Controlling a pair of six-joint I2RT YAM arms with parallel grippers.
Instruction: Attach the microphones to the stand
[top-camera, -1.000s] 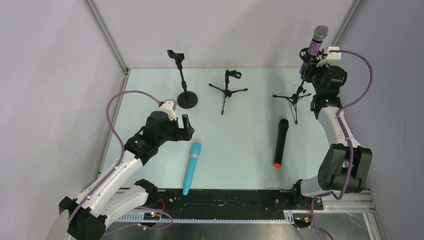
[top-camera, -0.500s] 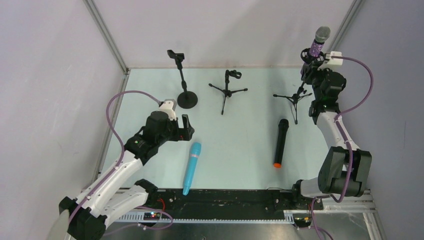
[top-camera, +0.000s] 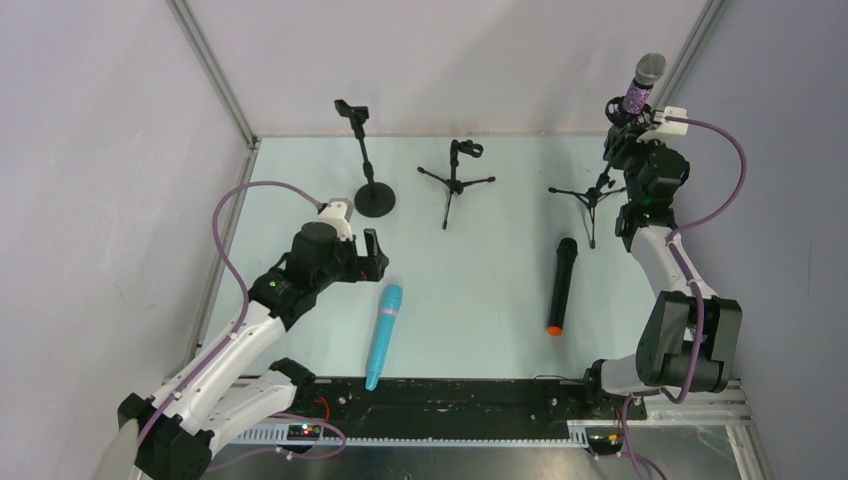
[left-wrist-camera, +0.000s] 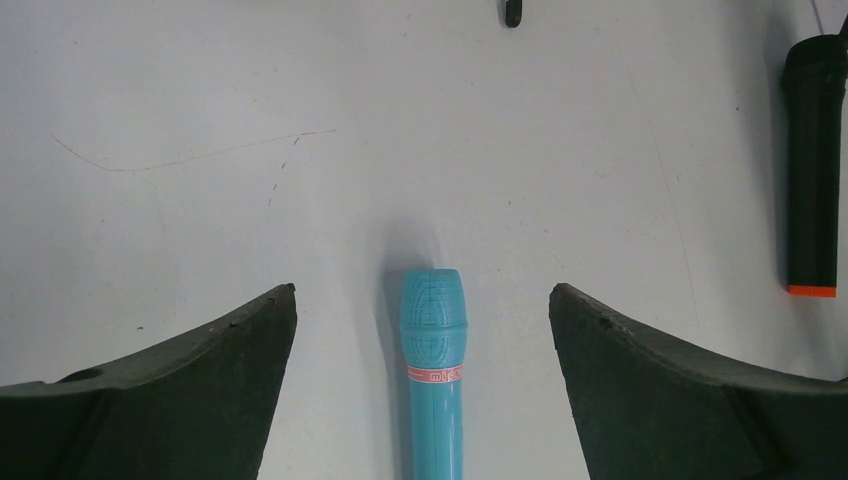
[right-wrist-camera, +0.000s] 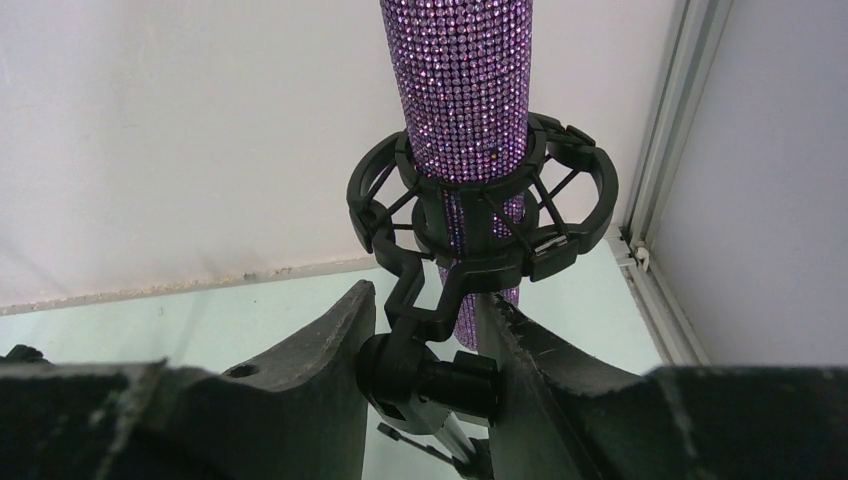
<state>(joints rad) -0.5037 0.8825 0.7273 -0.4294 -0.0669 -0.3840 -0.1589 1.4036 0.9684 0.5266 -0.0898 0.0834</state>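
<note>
The pivot joint in my right gripper comes down toward the tripod base below next for release, since the purple microphone (top-camera: 640, 88) already sits in the clip.
The purple glittery microphone (top-camera: 640, 88) stands upright in the black shock-mount clip (right-wrist-camera: 480, 200) of the right tripod stand (top-camera: 590, 195); its body fills the top of the right wrist view (right-wrist-camera: 458, 80). My right gripper (top-camera: 618, 140) (right-wrist-camera: 430, 296) is shut on the stand's pivot joint just under the clip. The turquoise microphone (top-camera: 384, 335) lies on the table. My left gripper (top-camera: 372, 252) (left-wrist-camera: 422, 290) is open above its head (left-wrist-camera: 433, 330), one finger on each side, not touching. The black microphone with the orange end (top-camera: 560, 285) (left-wrist-camera: 812, 170) lies at centre right.
A round-base stand (top-camera: 365, 165) with an empty clip stands at the back left. A small tripod stand (top-camera: 455, 180) with an empty clip stands at the back centre. Enclosure walls and metal posts ring the table. A black rail (top-camera: 450, 390) runs along the near edge.
My right gripper, with the stand's top and the purple microphone, has shifted slightly to the right. The left arm and the two lying microphones have not moved.
</note>
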